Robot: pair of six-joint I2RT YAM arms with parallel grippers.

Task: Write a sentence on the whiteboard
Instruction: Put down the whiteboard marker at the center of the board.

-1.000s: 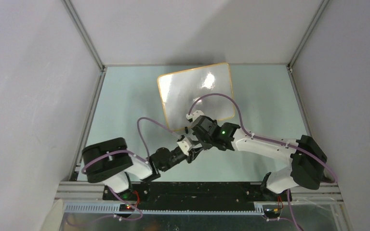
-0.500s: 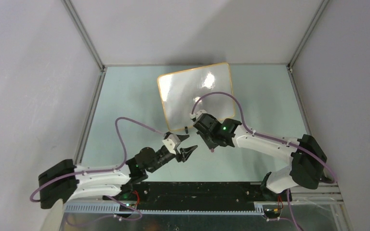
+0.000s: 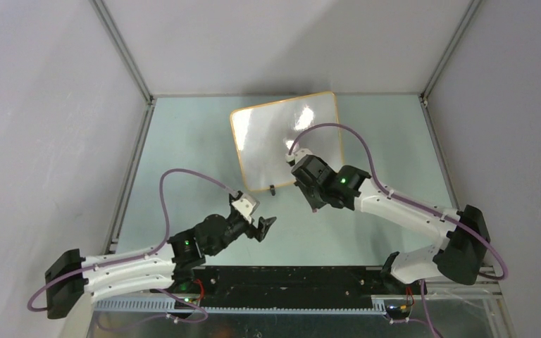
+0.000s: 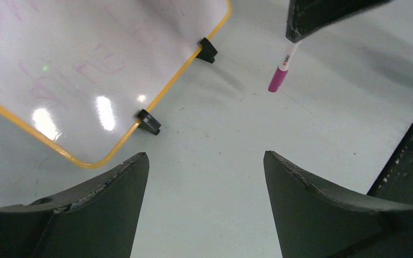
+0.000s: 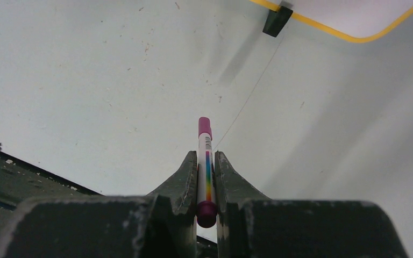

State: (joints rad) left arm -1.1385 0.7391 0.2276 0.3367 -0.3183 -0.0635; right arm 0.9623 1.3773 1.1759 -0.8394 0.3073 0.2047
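The white marker tilts level in my right gripper and goes down onto the bare table by the clip feet (image 3: 300, 203) (image 5: 221, 92) next, since the magenta end points down.
The whiteboard (image 3: 282, 144), glossy white with an orange-yellow frame, lies at the back middle of the table. It also shows in the left wrist view (image 4: 59, 59) with faint pink marks, and its corner shows in the right wrist view (image 5: 355, 16). My right gripper (image 3: 315, 203) is just off the board's near edge, shut on a white marker (image 5: 205, 156) with a rainbow stripe. The marker's magenta end (image 4: 277, 79) points down above the table. My left gripper (image 3: 264, 225) is open and empty, low over the table, in front of the board and left of the marker.
Two black clip feet (image 4: 148, 121) (image 4: 207, 49) sit on the board's near edge. Grey walls and metal posts (image 3: 123, 53) close in the table. A black rail (image 3: 289, 278) runs along the near edge. Purple cables (image 3: 183, 176) loop over both arms.
The two grippers were together a second ago. My left arm has pulled back to the lower left with its jaws open. My right gripper has moved right, toward the board's near edge, with the marker.
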